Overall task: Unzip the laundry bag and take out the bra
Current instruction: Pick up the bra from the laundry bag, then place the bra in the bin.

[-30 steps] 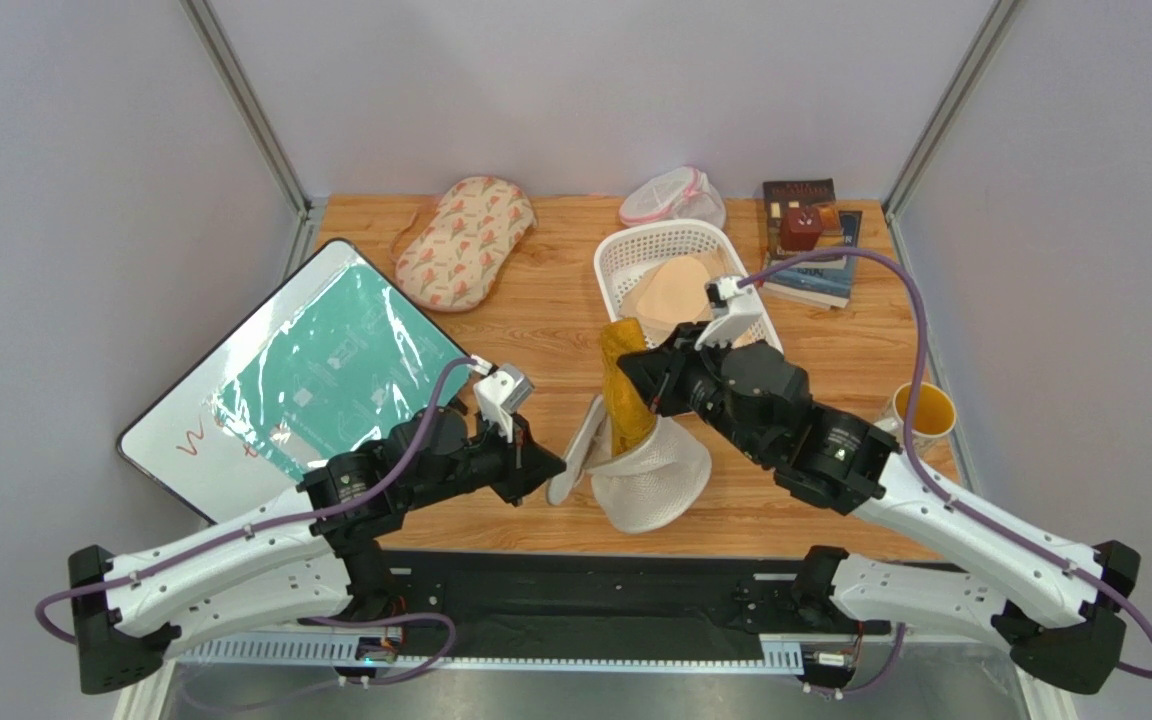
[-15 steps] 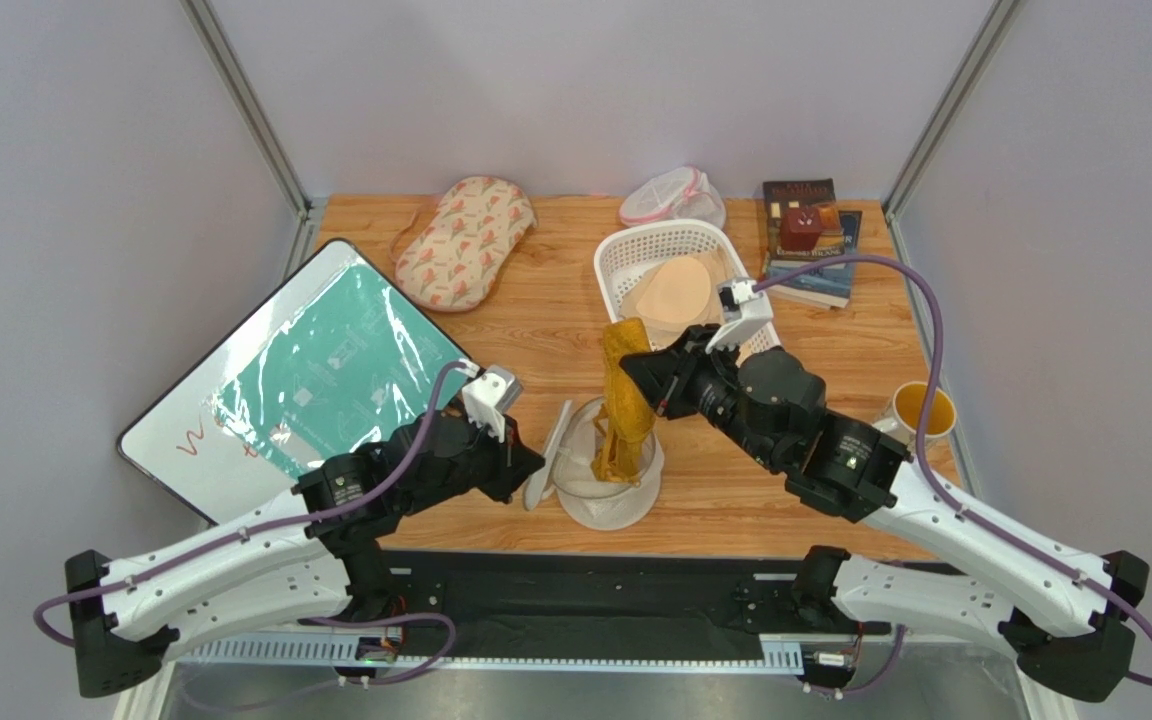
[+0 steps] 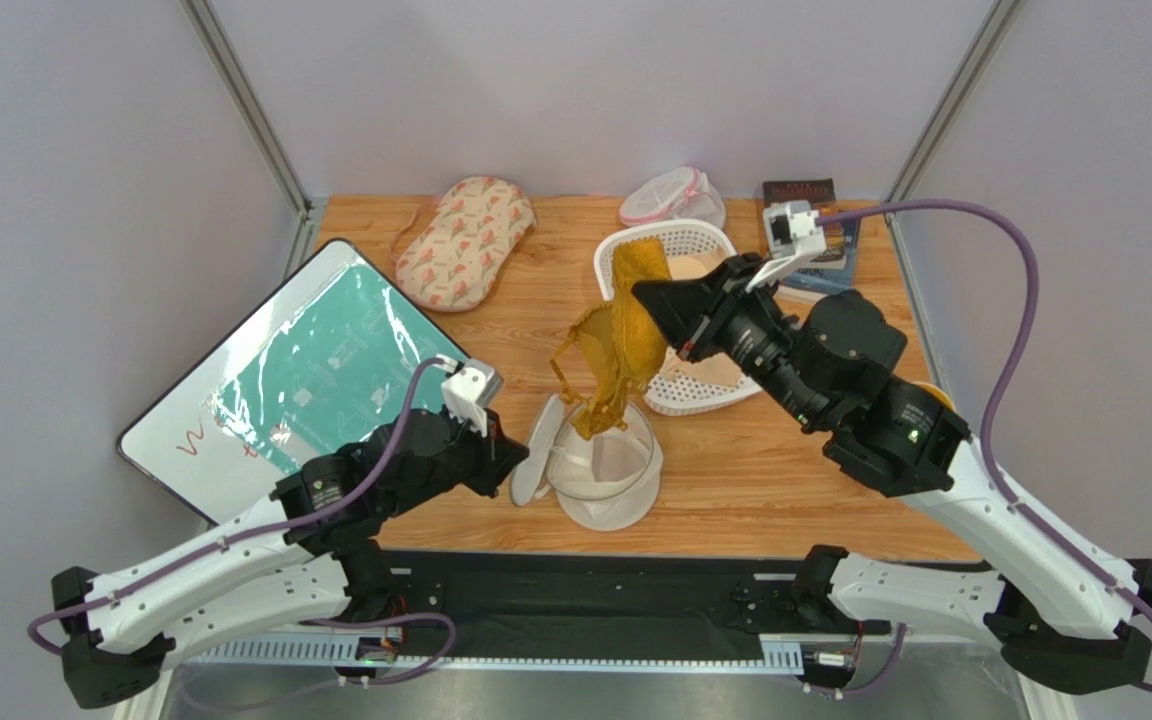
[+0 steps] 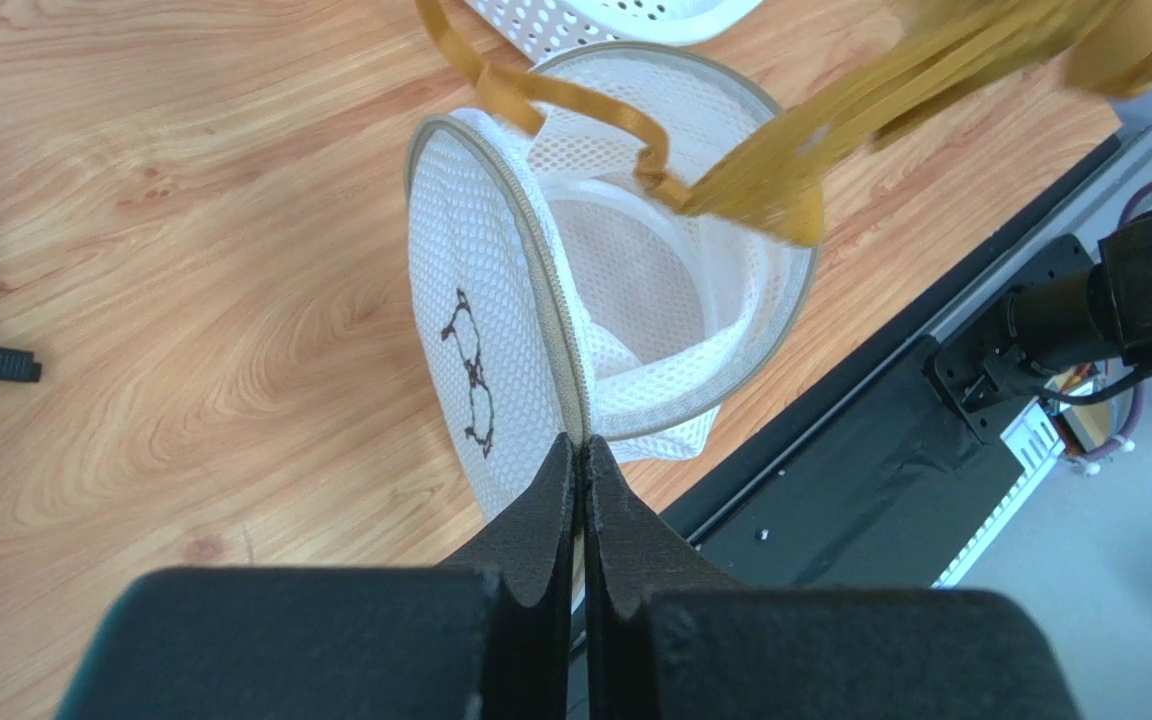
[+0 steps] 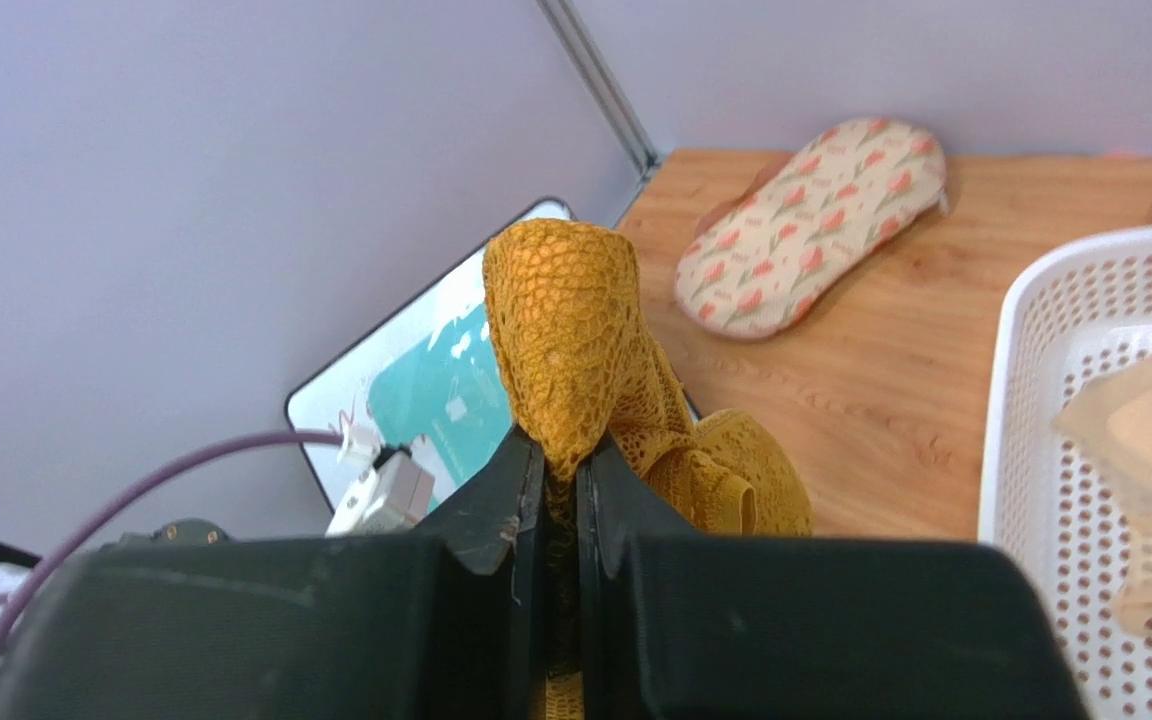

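I will next move my right gripper to the right in the wrist view, over the white basket (image 5: pixel 1101 480) below it that already holds a bra, then lower and let go.
The round cream mesh laundry bag (image 3: pixel 606 468) (image 4: pixel 642 300) stands unzipped near the table's front edge, its lid with the black bra icon (image 4: pixel 470 375) flipped up on the left. My left gripper (image 3: pixel 515 473) (image 4: pixel 581 444) is shut on the bag's zipper rim. The mustard-yellow bra (image 3: pixel 615 338) (image 5: pixel 575 323) hangs in the air above the bag, with my right gripper (image 3: pixel 657 300) (image 5: pixel 560 450) shut on its lace. Its straps (image 4: pixel 597 113) dangle over the bag's mouth.
A white basket (image 3: pixel 695 248) holding a pale peach bra stands behind the bag. An oval patterned bag (image 3: pixel 462 240), a small pink-trimmed mesh bag (image 3: pixel 669 195), books (image 3: pixel 823 270) and a tilted whiteboard (image 3: pixel 297 375) lie around.
My right gripper has risen, lifting the bra out of the bag. The bag has settled upright; my left gripper has shifted slightly left with its rim.
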Tool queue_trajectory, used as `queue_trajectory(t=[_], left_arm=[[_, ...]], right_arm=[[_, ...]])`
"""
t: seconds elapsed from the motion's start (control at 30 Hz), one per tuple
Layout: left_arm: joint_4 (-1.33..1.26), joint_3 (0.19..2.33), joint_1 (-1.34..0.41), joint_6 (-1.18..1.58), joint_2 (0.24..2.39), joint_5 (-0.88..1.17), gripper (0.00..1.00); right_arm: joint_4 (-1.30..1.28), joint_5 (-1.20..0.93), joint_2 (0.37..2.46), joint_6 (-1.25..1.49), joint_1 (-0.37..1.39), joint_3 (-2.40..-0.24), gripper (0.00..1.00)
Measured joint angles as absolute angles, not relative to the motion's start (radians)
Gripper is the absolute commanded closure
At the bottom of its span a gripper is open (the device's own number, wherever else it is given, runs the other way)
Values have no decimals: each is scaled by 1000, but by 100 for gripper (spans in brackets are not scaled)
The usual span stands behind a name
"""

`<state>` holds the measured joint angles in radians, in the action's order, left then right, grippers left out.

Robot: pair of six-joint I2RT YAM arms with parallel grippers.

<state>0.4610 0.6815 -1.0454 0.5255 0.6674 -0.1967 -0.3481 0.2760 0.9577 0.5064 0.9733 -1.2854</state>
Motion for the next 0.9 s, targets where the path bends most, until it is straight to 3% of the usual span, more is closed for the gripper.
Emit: queue_trajectory(t=[0.17, 0.5, 0.9], left_arm=[[490, 684, -1042, 525, 635, -213, 100], [522, 715, -1038, 515, 624, -220, 100], [549, 723, -1032, 507, 616, -220, 100]], right_arm=[[-419, 258, 1023, 436, 885, -1477, 100], [-511, -94, 1257, 437, 366, -1568, 100], [-556, -217, 1533, 412, 231, -1546, 100]])
